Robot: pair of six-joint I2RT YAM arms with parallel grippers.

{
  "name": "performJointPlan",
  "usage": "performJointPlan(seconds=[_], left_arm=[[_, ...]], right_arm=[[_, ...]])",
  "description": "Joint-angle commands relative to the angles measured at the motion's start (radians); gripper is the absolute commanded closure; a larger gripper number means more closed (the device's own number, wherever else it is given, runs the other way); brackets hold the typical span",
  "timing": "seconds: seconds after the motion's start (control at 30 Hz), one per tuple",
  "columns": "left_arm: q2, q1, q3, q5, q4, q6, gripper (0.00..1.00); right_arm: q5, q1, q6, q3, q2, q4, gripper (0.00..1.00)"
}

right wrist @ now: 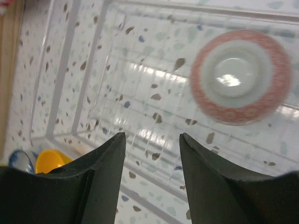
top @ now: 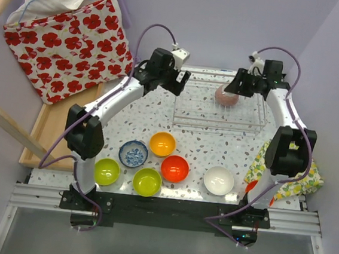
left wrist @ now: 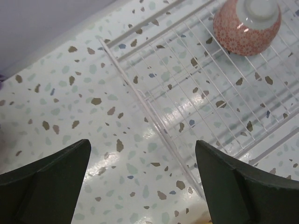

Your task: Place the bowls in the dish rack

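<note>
My right gripper should first move back past the orange-yellow bowl, so that it can get down around the near side of the rim of the blue-patterned bowl (top: pixel 133 153).
The wire dish rack (top: pixel 218 115) stands at the back of the table. One pink-patterned bowl (top: pixel 226 96) sits upside down in its back part; it also shows in the left wrist view (left wrist: pixel 247 25) and the right wrist view (right wrist: pixel 236 77). On the table in front lie an orange-yellow bowl (top: pixel 162 144), a blue-patterned bowl (top: pixel 133 153), a red-orange bowl (top: pixel 174 168), two lime green bowls (top: pixel 107 171) (top: pixel 147 182) and a white bowl (top: pixel 219 180). My left gripper (left wrist: pixel 142 141) is open and empty over the rack's left edge (left wrist: pixel 154 116). My right gripper (right wrist: pixel 152 135) is open and empty above the rack, beside the pink bowl.
A flat wooden tray (top: pixel 52 125) lies at the left, with a red-flowered bag (top: pixel 63 45) behind it. A patterned cloth (top: pixel 300 175) lies at the right edge, and something red-orange (top: pixel 251 186) peeks out behind the right arm.
</note>
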Motion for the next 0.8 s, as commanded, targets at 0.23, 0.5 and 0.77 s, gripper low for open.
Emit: performJointPlan(seconds=[0.23,0.5,0.77], left_arm=[[-0.361,0.260,-0.170,-0.009,-0.084,0.089,0.00],[-0.671,0.216,-0.483,-0.129,-0.038,0.092,0.00],[-0.743,0.237,-0.537,-0.290,-0.041,0.234,0.00]], right_arm=[[0.081,0.538,-0.564,-0.157,-0.288,-0.133,0.48],[0.175,0.850,-0.743,-0.019,-0.144,-0.243,0.50],[0.201,1.014,-0.705,0.023,-0.042,-0.166,0.51]])
